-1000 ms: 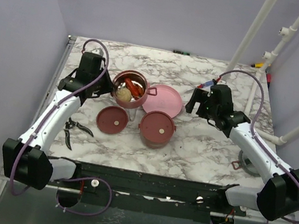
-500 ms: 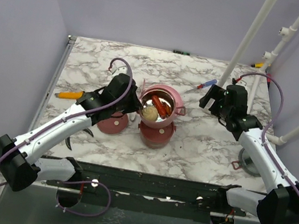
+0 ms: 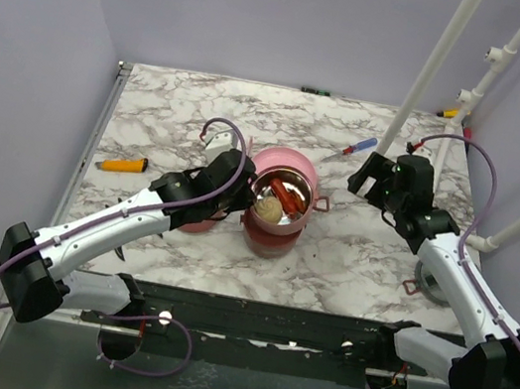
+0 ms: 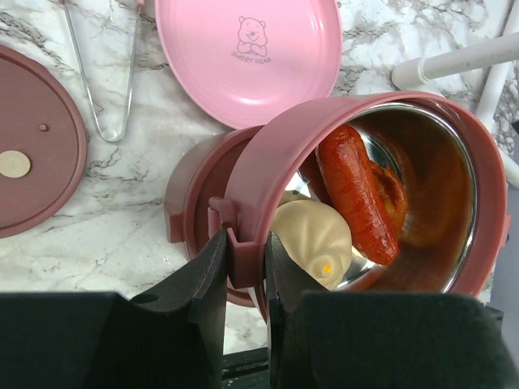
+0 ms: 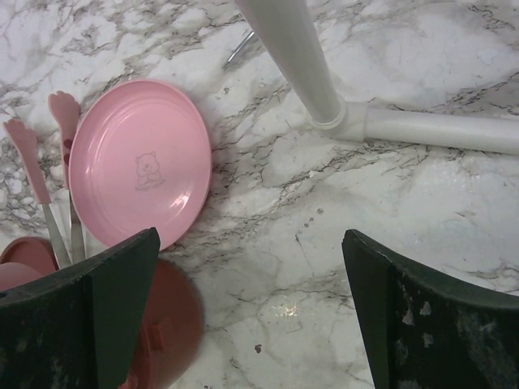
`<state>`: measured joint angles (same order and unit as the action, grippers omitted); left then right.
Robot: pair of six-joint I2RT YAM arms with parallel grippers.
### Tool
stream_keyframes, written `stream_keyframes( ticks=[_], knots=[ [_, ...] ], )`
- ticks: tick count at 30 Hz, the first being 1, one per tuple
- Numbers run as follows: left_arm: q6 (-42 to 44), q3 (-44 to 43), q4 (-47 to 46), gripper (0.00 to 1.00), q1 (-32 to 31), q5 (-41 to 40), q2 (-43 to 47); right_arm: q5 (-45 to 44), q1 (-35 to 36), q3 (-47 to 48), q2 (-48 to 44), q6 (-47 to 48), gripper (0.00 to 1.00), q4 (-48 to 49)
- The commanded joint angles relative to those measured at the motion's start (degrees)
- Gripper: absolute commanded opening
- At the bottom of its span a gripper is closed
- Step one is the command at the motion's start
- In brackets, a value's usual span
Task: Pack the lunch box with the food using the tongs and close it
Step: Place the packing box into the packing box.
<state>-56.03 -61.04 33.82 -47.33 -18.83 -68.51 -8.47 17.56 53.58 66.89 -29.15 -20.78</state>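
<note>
Next I will lower my left gripper until the held level sits on the lower level's top (image 3: 269, 233) (image 4: 209, 185) and release the handle, because that level still hangs tilted above it.
My left gripper (image 4: 246, 245) is shut on the side handle of the lunch box's dusty-red upper tier (image 4: 268, 154). This tier hangs tilted just above the lower tier (image 4: 188, 212), which stands on the table. Inside the held tier lie the food pieces: a red sausage (image 4: 357, 203) and a cream bun (image 4: 312, 243). In the top view the left gripper (image 3: 239, 201) sits at the left side of the held tier (image 3: 281, 201). The tongs (image 5: 36, 162) lie left of the pink plate (image 5: 138, 162). My right gripper (image 5: 251, 308) is open and holds nothing, over bare marble right of the plate.
A maroon disc lid (image 4: 32, 154) lies left of the tiers. A red-and-blue screwdriver (image 3: 348, 150) lies behind the plate, and an orange-handled tool (image 3: 122, 166) is at the left. White pipes (image 5: 300, 65) rise at the back right. A grey ring (image 3: 431, 283) sits at the right edge.
My left arm has carried the filled tier rightward from the back left to just above the other tier. The right gripper has drawn back to the right, still open.
</note>
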Motion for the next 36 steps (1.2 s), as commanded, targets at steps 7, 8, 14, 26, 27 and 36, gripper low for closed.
stream_keyframes(
  ticks=[7, 8, 14, 26, 27, 36],
  knots=[
    [-3.1, -0.1, -0.1, 0.0, -0.8, -4.2, -0.7, -1.7, 0.1, -1.9, -2.1, -1.2, 0.99, -1.0],
    [-3.3, 0.1, 0.2, 0.0, -0.8, -4.5, -0.5, -1.5, 0.1, -2.0, -2.0, -1.3, 0.99, -0.8],
    [-3.2, -0.1, 0.6, 0.0, -1.0, -4.3, -0.6, -0.4, 0.1, -1.8, -0.7, -1.5, 0.99, -0.5],
    [-3.6, 1.6, 0.9, 0.0, -1.5, -2.9, -1.8, 1.4, 0.1, -1.8, 0.7, -1.9, 0.99, 0.1],
    [-3.6, 1.7, 0.9, 0.0, -1.4, -2.8, -2.0, 1.6, 0.1, -1.9, 0.8, -2.0, 0.99, 0.2],
    [-3.8, 1.9, 0.8, 0.0, -1.7, -2.2, -3.2, 2.4, 0.1, -2.0, 1.4, -2.1, 0.99, 0.2]
  ],
)
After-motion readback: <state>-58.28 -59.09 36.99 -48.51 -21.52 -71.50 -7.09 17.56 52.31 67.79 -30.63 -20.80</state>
